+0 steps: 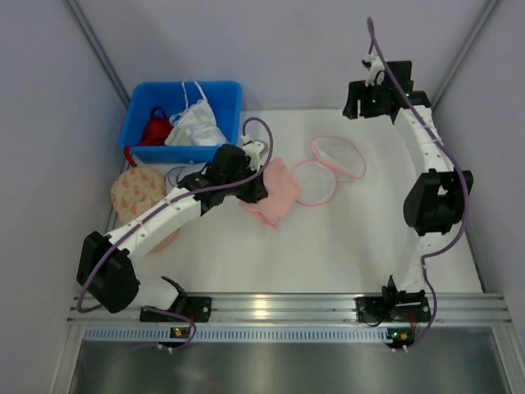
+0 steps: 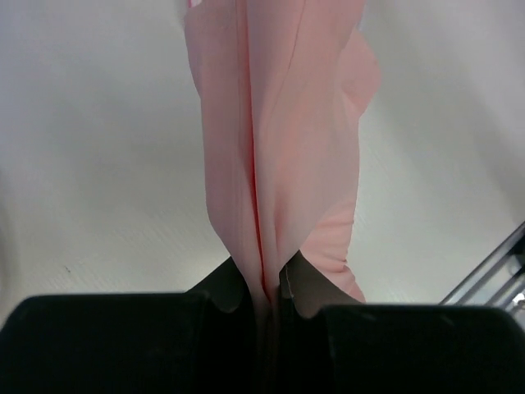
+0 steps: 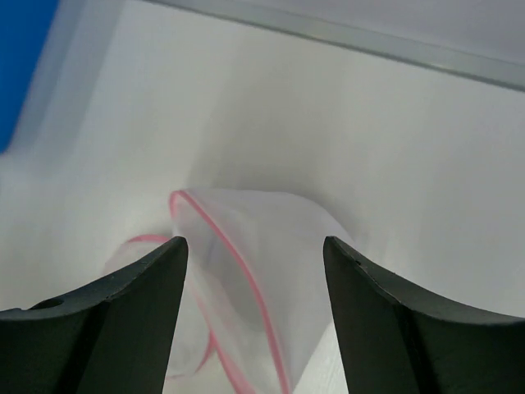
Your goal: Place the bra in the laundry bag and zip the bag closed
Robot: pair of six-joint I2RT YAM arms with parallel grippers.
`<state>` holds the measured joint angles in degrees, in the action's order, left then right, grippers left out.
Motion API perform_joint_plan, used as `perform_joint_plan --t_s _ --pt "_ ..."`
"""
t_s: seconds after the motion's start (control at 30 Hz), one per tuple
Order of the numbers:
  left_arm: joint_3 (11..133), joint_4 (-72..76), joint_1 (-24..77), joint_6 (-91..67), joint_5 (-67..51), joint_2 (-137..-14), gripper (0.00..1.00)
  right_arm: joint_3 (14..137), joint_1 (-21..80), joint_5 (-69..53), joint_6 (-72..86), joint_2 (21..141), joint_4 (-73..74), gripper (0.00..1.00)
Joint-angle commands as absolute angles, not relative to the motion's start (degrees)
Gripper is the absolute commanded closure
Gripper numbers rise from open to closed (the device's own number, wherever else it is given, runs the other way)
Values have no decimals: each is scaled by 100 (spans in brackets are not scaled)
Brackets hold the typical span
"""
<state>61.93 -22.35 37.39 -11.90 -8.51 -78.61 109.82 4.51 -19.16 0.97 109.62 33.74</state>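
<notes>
I should next move my right gripper down and back onto the far edge of the raised pink rim of the laundry bag's far disc, because the gripper hangs open above and beyond that rim.
The pale pink bra point(image 1: 276, 192) hangs from my left gripper above the white table, just left of the laundry bag point(image 1: 328, 168), a see-through mesh pouch of two pink-rimmed discs lying opened out. My left gripper point(image 1: 256, 187) is shut on the bra's left edge; in the left wrist view the pink fabric point(image 2: 283, 148) is pinched between my closed fingers point(image 2: 303, 289). My right gripper point(image 1: 361, 103) is open and empty, high at the back right, apart from the bag. In the right wrist view the bag point(image 3: 246, 279) shows between my spread fingers point(image 3: 123, 312).
A blue bin point(image 1: 215, 98) at the back left holds a red garment point(image 1: 156, 129) and a white garment point(image 1: 195, 125). A beige orange-patterned round pouch point(image 1: 135, 190) lies left of my left arm. Grey walls close in both sides.
</notes>
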Motion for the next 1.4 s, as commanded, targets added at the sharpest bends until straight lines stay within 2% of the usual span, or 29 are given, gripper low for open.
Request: perform_joint_plan --t_s 0.0,0.17,0.37,0.57,0.67,0.7,0.73,0.97,1.13,1.37 --pt "6504 -2092 3332 -1739 -1879 -7796 100 11408 554 -1258 -1238 11547 4438 32" --pt "6504 -2092 2709 -2303 -2784 -7857 100 11303 659 -1273 -1801 11725 4290 33" --pt "6161 -2030 2452 -2294 -2848 -7682 100 10908 800 -1459 -2355 11672 4315 34" --pt "6065 -1943 2294 -2434 -3067 -7638 100 10802 817 -1363 -2645 11812 4403 57" --pt "6012 -1820 2224 -2610 -3146 -7611 100 10723 826 -1371 -2628 11786 4464 81" --pt "5994 -1793 2206 -2671 -3190 -7620 100 10697 826 -1397 -2515 11734 4508 97" --pt "5994 -1793 2171 -2750 -3269 -7629 100 10635 835 -1432 -2401 11672 4517 100" --pt "5906 -1433 2092 -3286 -4121 -7857 100 9169 931 -1889 -1346 10390 3850 100" --pt "6108 -1230 2241 -3410 -4131 -8208 100 8210 1090 -1968 -695 9581 3577 100" --pt "7160 -1222 2935 -3314 -3771 -9331 100 6963 1204 -2013 -211 8624 3288 100"
